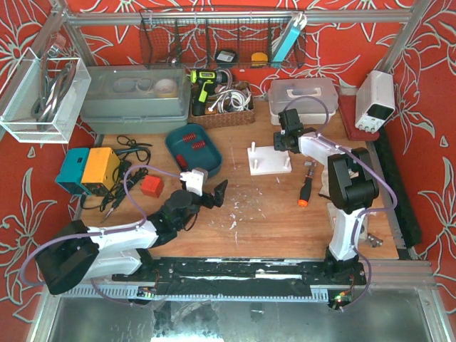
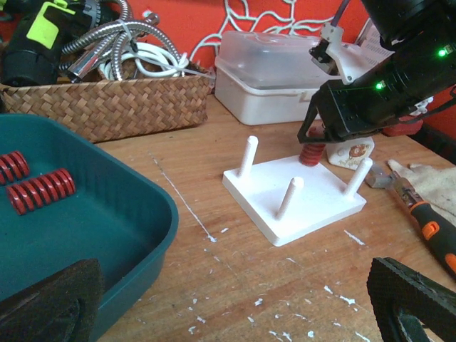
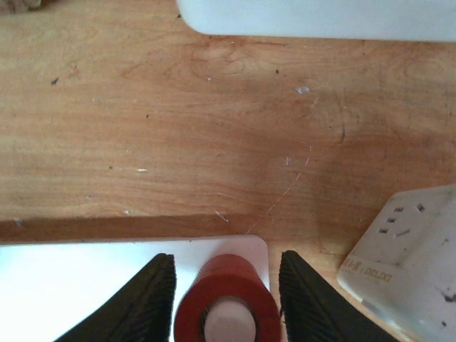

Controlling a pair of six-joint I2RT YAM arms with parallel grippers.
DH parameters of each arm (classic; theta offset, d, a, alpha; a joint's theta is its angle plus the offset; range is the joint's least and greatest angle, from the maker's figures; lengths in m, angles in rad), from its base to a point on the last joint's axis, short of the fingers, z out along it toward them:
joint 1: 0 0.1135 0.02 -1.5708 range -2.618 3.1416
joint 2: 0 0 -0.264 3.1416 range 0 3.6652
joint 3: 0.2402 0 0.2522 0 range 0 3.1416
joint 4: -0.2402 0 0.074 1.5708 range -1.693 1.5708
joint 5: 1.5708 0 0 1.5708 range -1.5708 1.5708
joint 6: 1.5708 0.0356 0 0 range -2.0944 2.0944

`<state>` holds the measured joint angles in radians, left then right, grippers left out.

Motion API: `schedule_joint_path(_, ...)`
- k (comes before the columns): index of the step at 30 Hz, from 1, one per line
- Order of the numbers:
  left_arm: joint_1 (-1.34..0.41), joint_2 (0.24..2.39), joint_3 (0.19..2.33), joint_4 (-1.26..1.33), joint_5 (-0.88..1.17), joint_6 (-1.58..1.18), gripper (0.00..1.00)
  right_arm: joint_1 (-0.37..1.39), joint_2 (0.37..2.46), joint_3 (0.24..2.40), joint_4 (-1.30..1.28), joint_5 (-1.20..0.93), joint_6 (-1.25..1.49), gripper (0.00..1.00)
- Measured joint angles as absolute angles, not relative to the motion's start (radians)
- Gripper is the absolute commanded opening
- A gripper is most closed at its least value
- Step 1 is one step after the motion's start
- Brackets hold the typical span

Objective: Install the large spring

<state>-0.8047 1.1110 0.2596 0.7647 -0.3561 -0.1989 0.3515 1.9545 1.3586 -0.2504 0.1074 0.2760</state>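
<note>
I should next move my left gripper outward over the teal tray's rim, then down around the red spring nearest the white peg base, since its other pegs are bare.
A large red spring (image 3: 226,303) sits over the peg at the far right corner of the white peg base (image 1: 269,160); it also shows in the left wrist view (image 2: 311,154). My right gripper (image 3: 226,262) straddles the spring from above, its fingers (image 3: 153,299) apart with a small gap on each side. The base's other three pegs (image 2: 291,196) are bare. My left gripper (image 1: 206,192) is open and empty, low over the table beside the teal tray (image 2: 107,214), which holds more red springs (image 2: 43,191).
An orange-handled screwdriver (image 1: 305,191) lies right of the base. A white plug block (image 3: 406,249) sits just right of the spring. A wicker basket (image 1: 222,107) and a white lidded box (image 1: 303,96) stand behind. A red cube (image 1: 151,186) lies at the left.
</note>
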Motion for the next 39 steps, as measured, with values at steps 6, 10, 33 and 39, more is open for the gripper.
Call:
schedule_joint_path(6,-0.805,1.112,0.272,0.736,-0.369,-0.21,0.94,0.352,1.929,1.371,-0.295,0.106,0.281,0.68)
schedule_joint_path(10,-0.796,1.118,0.348,0.63,-0.387,-0.227,0.83,0.352,1.861,1.387,-0.371,0.08,0.303,0.8)
schedule_joint_path(33,-0.339,1.595,0.95,0.151,-0.11,0.009,0.46,0.56,1.01,0.79,-0.289,0.052,0.392,0.99)
schedule_joint_path(39,-0.156,1.707,1.121,0.075,0.228,0.243,0.54,0.56,0.958,0.754,-0.229,0.085,0.402,0.99)
